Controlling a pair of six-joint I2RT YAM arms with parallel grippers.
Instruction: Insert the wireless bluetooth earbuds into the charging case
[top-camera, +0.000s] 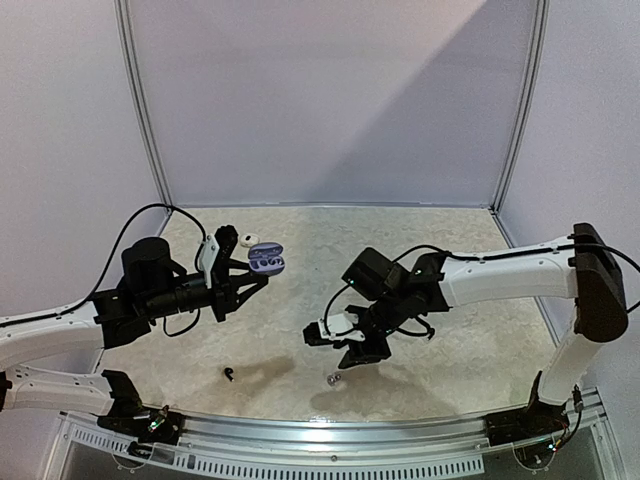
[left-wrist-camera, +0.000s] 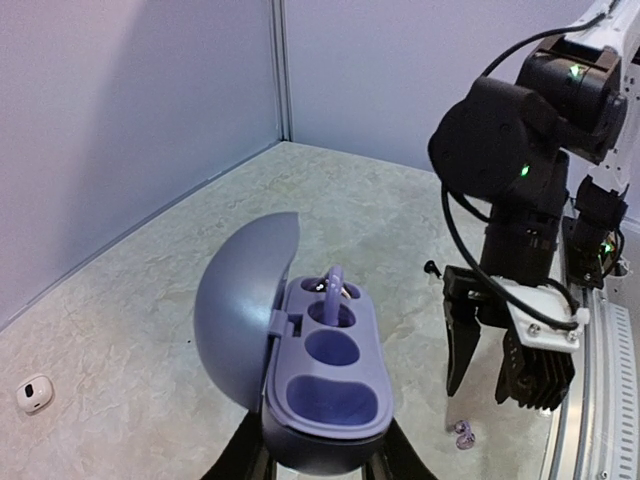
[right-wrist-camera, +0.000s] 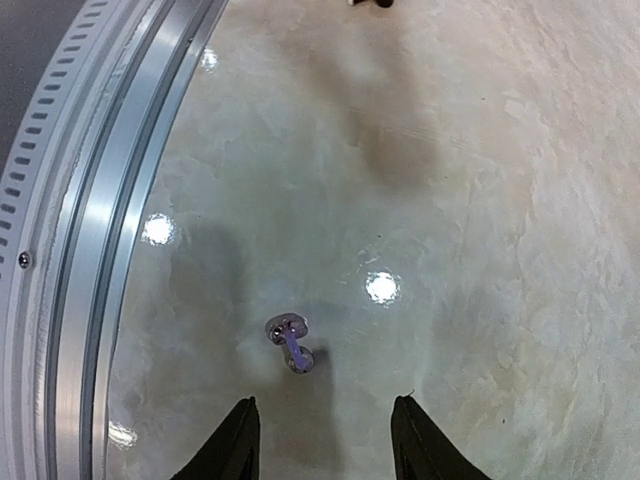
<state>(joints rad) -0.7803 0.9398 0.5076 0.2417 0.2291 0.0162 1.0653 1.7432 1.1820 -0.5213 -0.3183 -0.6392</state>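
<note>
The robot's right gripper will next go down, fingers open, onto the stem of the loose purple-grey earbud (top-camera: 334, 379) (right-wrist-camera: 296, 350), because that stem points toward the gap between the gripper's fingers.
My left gripper (left-wrist-camera: 320, 462) is shut on the purple charging case (left-wrist-camera: 330, 395), which it holds above the table with the lid (left-wrist-camera: 240, 310) swung open. One purple-grey earbud (left-wrist-camera: 333, 288) stands stem-up in a far slot; the two nearer slots are empty. The same case (top-camera: 267, 261) shows in the top view. Another purple-grey earbud (right-wrist-camera: 289, 342) lies on the table just ahead of my open right gripper (right-wrist-camera: 325, 445), apart from both fingers. That gripper (top-camera: 338, 348) hovers over this earbud (top-camera: 334, 379). A black earbud (top-camera: 231, 375) and a white earbud (top-camera: 248, 238) also lie on the table.
The metal rail (top-camera: 330, 430) runs along the table's near edge, close to the loose earbud. White walls enclose the back and sides. The right arm's wrist (left-wrist-camera: 510, 160) hangs to the right of the case.
</note>
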